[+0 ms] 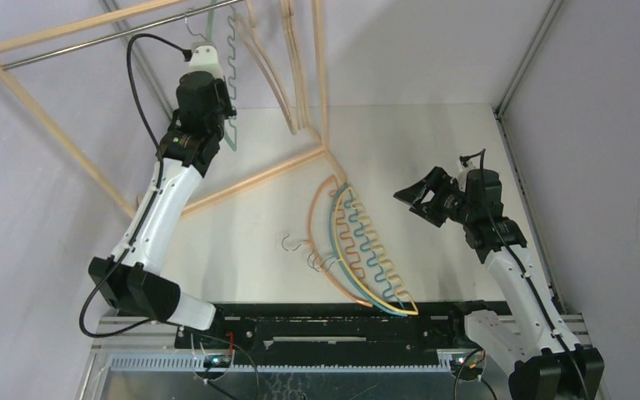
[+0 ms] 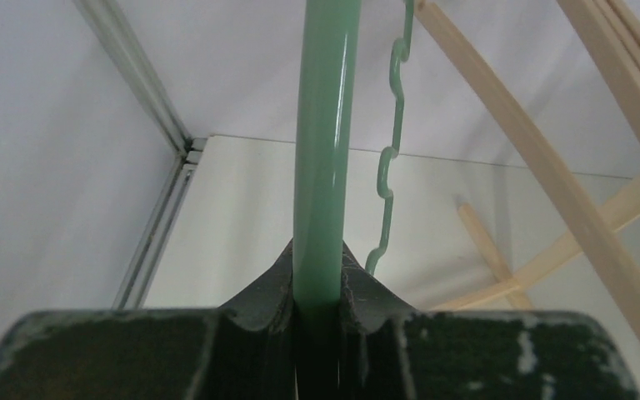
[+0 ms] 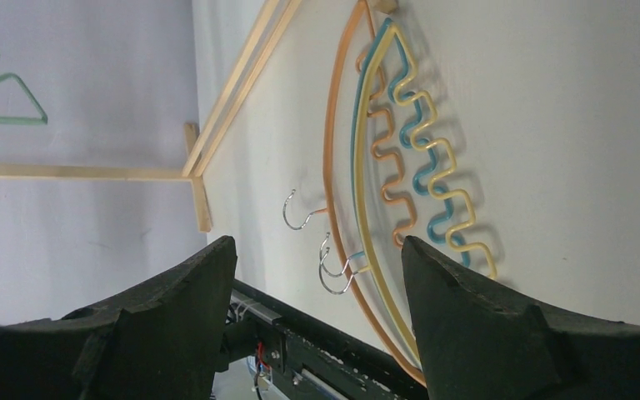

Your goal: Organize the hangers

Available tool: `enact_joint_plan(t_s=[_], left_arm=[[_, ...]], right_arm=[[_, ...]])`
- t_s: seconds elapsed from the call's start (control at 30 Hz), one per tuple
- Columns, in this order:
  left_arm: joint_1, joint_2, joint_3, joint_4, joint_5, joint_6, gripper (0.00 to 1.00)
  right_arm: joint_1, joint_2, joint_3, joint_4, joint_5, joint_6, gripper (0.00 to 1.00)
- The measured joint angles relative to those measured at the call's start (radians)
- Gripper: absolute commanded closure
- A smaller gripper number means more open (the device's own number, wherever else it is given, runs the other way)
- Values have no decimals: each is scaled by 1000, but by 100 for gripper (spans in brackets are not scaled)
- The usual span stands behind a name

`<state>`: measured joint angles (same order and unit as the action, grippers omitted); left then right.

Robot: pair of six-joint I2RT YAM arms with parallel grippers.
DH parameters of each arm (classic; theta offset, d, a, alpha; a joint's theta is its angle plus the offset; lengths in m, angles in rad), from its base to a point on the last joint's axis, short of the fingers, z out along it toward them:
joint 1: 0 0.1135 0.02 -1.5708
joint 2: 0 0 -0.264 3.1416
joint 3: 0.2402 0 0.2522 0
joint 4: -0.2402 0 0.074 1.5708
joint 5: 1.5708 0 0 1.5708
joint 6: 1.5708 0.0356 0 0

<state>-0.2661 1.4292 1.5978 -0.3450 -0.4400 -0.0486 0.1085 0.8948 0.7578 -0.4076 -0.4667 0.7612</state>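
I need to slide my left gripper along the rail toward the light-wood hangers and open it beside them, because the green hanger hangs apart from their bunch.
My left gripper [image 1: 217, 107] [image 2: 325, 283] is raised near the rack's rail and shut on the smooth bar of a green hanger [image 1: 232, 62] [image 2: 325, 142]. Its wavy bar [image 2: 392, 142] hangs just right of the fingers. Orange [image 1: 315, 237] [image 3: 329, 158], teal [image 1: 358, 250] [image 3: 356, 150] and yellow [image 1: 377, 242] [image 3: 433, 150] hangers lie stacked on the table, with their metal hooks [image 3: 304, 212] pointing left. The right gripper [image 1: 421, 200] [image 3: 317, 258] hovers open and holds nothing, just right of that pile. Light-wood hangers [image 1: 268, 71] hang from the rail.
The big light-wood rack frame [image 1: 50, 125] with its metal rail [image 1: 117, 37] fills the back left. Its base beam [image 1: 258, 179] [image 3: 233, 92] crosses the table toward the pile. A black rail [image 1: 333, 321] runs along the near edge, and walls close in on both sides.
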Motion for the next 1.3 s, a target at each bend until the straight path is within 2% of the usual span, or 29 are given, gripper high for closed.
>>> enact_joint_plan(t_s=[0.23,0.47,0.6,0.67,0.77,0.9,0.97,1.13,1.3], left_arm=[[-10,40,5,30,62,-21,99],[-56,40,5,43,158,-23,90],[-71,40,5,53,261,-24,76],[-71,40,5,55,306,-24,60],[-79,40,5,43,365,-21,43],[-83,29,1,43,381,-9,27],[-82,12,-7,41,382,2,11],[-82,-77,-43,18,394,13,1],[-77,-235,-125,1,417,2,1]], right_arm=[[-5,0,-26,2,-2,0,20],[-6,11,-44,19,-12,0,20],[-9,19,-60,37,-17,1,20],[-9,24,-69,44,-23,1,20],[-10,28,-78,46,-32,0,17],[-10,28,-79,46,-34,-9,15],[-10,28,-79,43,-33,-20,15],[10,29,-79,30,-16,-50,14],[80,36,-86,7,47,-86,14]])
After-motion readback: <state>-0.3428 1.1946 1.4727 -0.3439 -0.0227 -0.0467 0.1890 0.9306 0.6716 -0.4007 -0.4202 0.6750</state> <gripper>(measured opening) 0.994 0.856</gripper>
